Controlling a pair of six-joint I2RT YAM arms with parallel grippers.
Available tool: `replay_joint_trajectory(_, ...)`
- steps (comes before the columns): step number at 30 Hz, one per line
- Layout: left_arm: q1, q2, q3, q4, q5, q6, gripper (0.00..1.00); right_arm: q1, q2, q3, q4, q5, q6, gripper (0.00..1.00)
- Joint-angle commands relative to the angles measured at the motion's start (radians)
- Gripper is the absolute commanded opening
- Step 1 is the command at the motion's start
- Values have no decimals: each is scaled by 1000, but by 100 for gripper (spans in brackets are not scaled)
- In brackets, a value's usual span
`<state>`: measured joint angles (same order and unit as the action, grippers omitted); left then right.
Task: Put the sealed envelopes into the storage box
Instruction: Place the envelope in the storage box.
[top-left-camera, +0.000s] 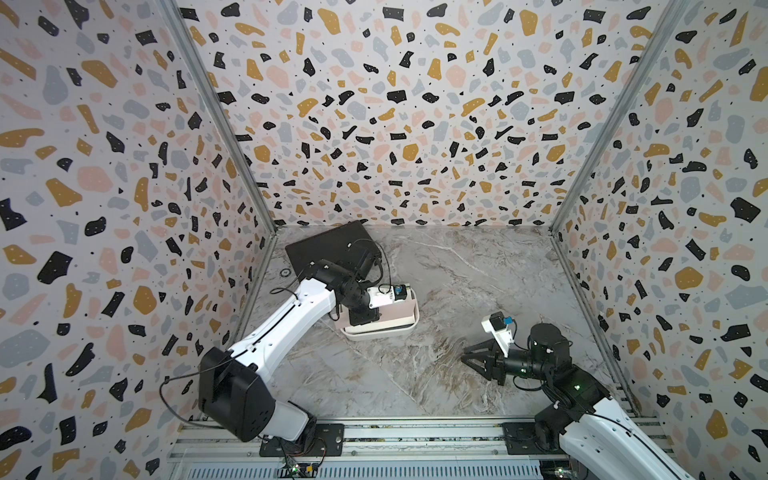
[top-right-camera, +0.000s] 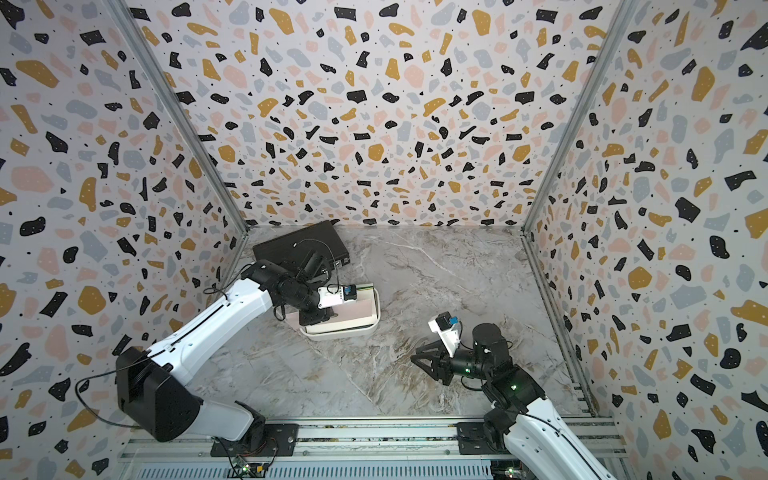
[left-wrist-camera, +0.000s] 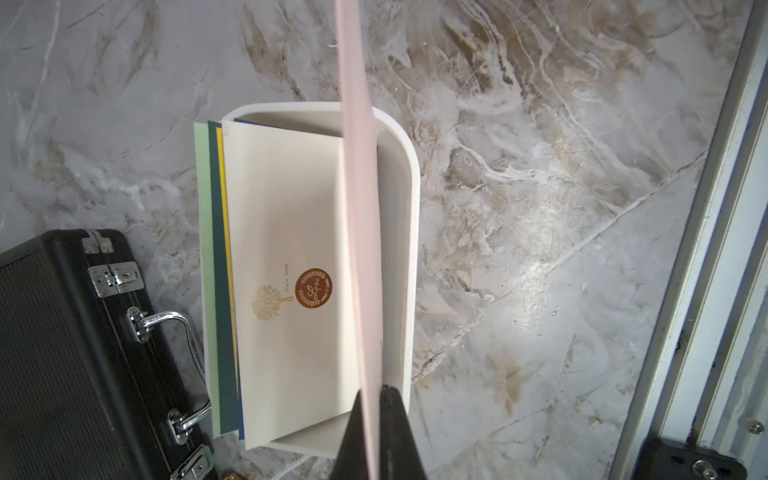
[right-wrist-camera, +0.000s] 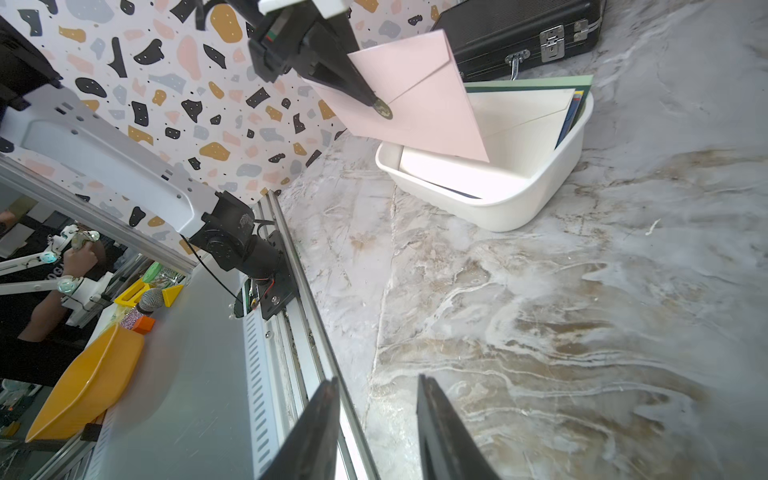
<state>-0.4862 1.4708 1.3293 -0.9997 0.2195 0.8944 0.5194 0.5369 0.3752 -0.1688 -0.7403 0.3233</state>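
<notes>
I will lower the pink envelope (left-wrist-camera: 360, 199) in my left gripper onto the cream envelope (left-wrist-camera: 292, 240) next and let it go, because the cream one lies uncovered in the storage box below my gripper.
The white storage box (top-left-camera: 412, 328) (top-right-camera: 376, 318) sits left of the table's centre. Several sealed envelopes lie stacked in it: a cream one (left-wrist-camera: 291, 199) with a brown round seal on top, with light green (left-wrist-camera: 203, 249) and dark green (left-wrist-camera: 219, 291) edges sticking out over the rim (left-wrist-camera: 409, 199). My left gripper (left-wrist-camera: 372, 390) (right-wrist-camera: 376, 102) is shut on a pink envelope (left-wrist-camera: 360, 199) (right-wrist-camera: 424, 108), holding it on edge above the box (right-wrist-camera: 519, 208). My right gripper (right-wrist-camera: 376, 378) (top-left-camera: 467, 356) hovers open and holds nothing, over bare marble near the front right.
A black ribbed briefcase (top-left-camera: 328, 245) (left-wrist-camera: 62, 353) lies at the back left, close to the box. Patterned walls close in three sides. An aluminium rail (top-left-camera: 415, 434) carrying both arm bases runs along the front edge.
</notes>
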Motion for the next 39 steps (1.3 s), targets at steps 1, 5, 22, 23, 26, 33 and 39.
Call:
replay_joint_trajectory(1, 33, 62, 52, 19, 75, 107, 0, 4, -4, 30, -18, 11, -12, 37)
replay_joint_trajectory(5, 98, 134, 76, 28, 149, 129, 0, 4, -5, 35, -33, 15, -20, 37)
replay_joint_trajectory(22, 153, 294, 92, 58, 245, 155, 0, 5, 17, 34, -34, 30, -26, 37)
replay_joint_trajectory(23, 154, 296, 91, 56, 246, 155, 0, 5, 18, 34, -34, 32, -26, 37)
replay_joint_trajectory(26, 155, 299, 84, 55, 232, 160, 0, 5, 20, 33, -33, 33, -23, 37)
replay_joint_trajectory(33, 156, 289, 94, 61, 207, 139, 25, 5, 24, 33, -34, 42, -23, 38)
replay_joint_trajectory(39, 157, 195, 60, 127, 175, 91, 99, 4, 27, 33, -36, 55, -20, 38)
